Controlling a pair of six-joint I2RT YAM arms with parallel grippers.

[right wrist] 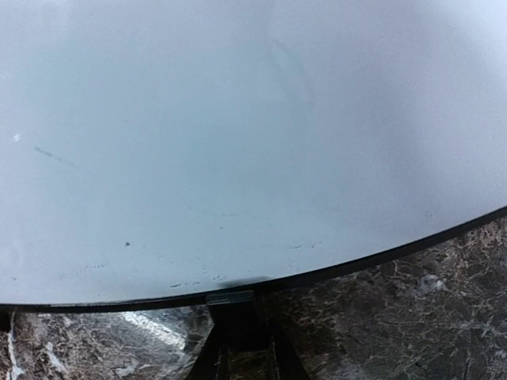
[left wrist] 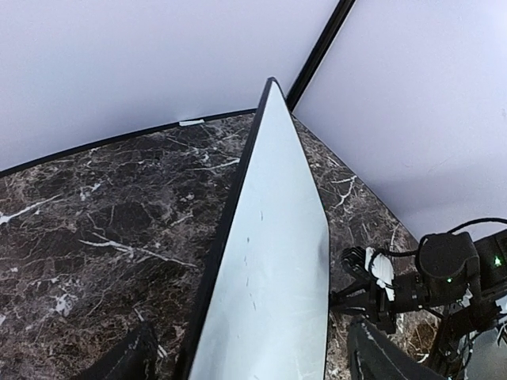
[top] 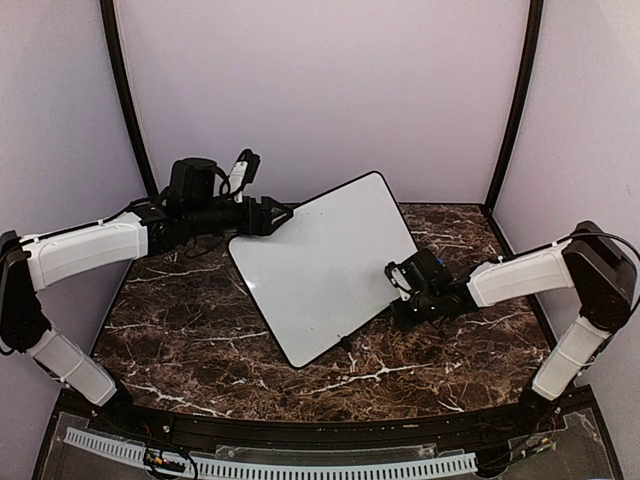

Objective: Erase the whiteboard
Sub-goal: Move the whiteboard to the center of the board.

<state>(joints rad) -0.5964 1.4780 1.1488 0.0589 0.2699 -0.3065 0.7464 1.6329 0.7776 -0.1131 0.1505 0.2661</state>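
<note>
My right gripper pushes outward toward the back wall (top: pixel 303 188) and to the left in the top view next, squaring the slanted whiteboard. Then it releases the black tab on the whiteboard's edge.
The whiteboard (top: pixel 325 265) lies at an angle in the middle of the table, its face nearly blank. A few faint specks and smudges (right wrist: pixel 194 281) show near its rim. My left gripper (top: pixel 283 216) is at the board's far left corner. In the left wrist view its fingers (left wrist: pixel 131 356) stand wide apart on either side of the whiteboard (left wrist: pixel 277 261), with gaps to it. My right gripper (top: pixel 392 283) is at the board's right edge. In the right wrist view the right gripper (right wrist: pixel 231 305) is shut on a black clip on the frame of the whiteboard (right wrist: pixel 238 142).
The table (top: pixel 200 300) is dark brown marble with white veins. Pale walls and black corner posts (top: pixel 125 90) close off the back and sides. A black rail (top: pixel 300 440) runs along the near edge.
</note>
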